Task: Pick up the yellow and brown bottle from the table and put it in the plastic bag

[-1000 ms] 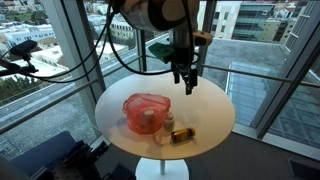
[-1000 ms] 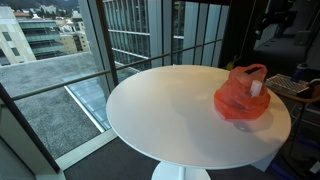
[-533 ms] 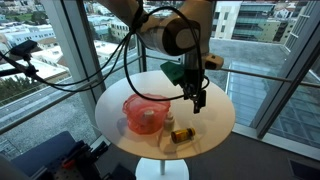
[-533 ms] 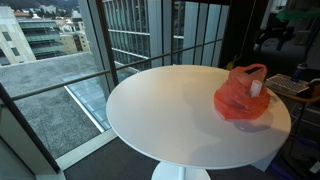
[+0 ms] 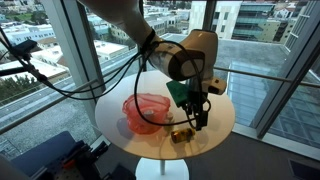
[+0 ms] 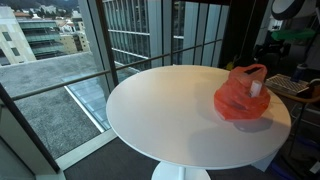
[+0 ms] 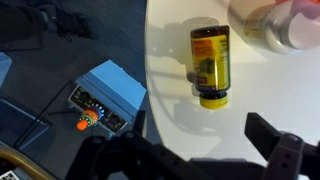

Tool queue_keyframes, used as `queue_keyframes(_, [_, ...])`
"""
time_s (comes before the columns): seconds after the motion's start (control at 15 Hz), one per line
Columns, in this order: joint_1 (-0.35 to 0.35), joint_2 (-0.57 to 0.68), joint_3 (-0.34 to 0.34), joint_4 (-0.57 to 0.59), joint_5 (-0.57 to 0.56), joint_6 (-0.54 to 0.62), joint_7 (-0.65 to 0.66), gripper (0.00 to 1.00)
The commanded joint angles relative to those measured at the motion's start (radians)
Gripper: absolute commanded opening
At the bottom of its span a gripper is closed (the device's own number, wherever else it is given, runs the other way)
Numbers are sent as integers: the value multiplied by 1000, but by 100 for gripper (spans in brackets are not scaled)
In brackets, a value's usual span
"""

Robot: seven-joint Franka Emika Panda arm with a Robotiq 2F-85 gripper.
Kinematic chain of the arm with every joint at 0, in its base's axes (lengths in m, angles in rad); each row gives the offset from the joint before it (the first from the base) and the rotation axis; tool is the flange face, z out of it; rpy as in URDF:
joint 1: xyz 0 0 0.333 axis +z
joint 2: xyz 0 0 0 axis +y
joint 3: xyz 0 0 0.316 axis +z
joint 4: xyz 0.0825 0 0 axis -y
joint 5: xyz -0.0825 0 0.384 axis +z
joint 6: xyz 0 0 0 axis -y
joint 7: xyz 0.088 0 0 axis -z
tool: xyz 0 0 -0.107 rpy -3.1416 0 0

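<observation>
My gripper should go down and move toward the yellow and brown bottle, so that my fingers are on both sides of its end with the cap (image 5: 189, 132) (image 7: 213, 97), because they still hang over bare tabletop short of it.
The yellow and brown bottle (image 7: 209, 62) lies on its side on the round white table (image 7: 170, 120), its yellow cap toward my gripper. In an exterior view it lies near the table's front edge (image 5: 181, 134). My gripper (image 7: 205, 150) hangs just above the table close to the bottle, open and empty, with one finger (image 7: 280, 142) on each side of bare tabletop. In an exterior view the gripper (image 5: 200, 120) is just above and beside the bottle. The red plastic bag (image 5: 145, 110) sits open next to it and also shows in the other exterior view (image 6: 243, 95).
A small white bottle (image 5: 168, 122) stands between bag and brown bottle; it also shows in the wrist view (image 7: 285, 25). A blue box (image 7: 105, 95) sits on the floor below the table edge. Glass walls surround the table (image 6: 170, 110).
The arm has come down and forward from above the table's far side, so the gripper now hangs low over the lying bottle. Bag and bottles have not moved.
</observation>
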Motion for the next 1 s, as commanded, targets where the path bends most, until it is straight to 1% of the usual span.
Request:
queue_keyframes(0.0, [-2, 58, -7, 18, 18, 41, -1, 100])
queue_keyframes(0.53, [14, 135, -11, 17, 8, 111, 0, 100])
queue_keyframes(0.93, [40, 170, -9, 12, 3, 115, 9, 100])
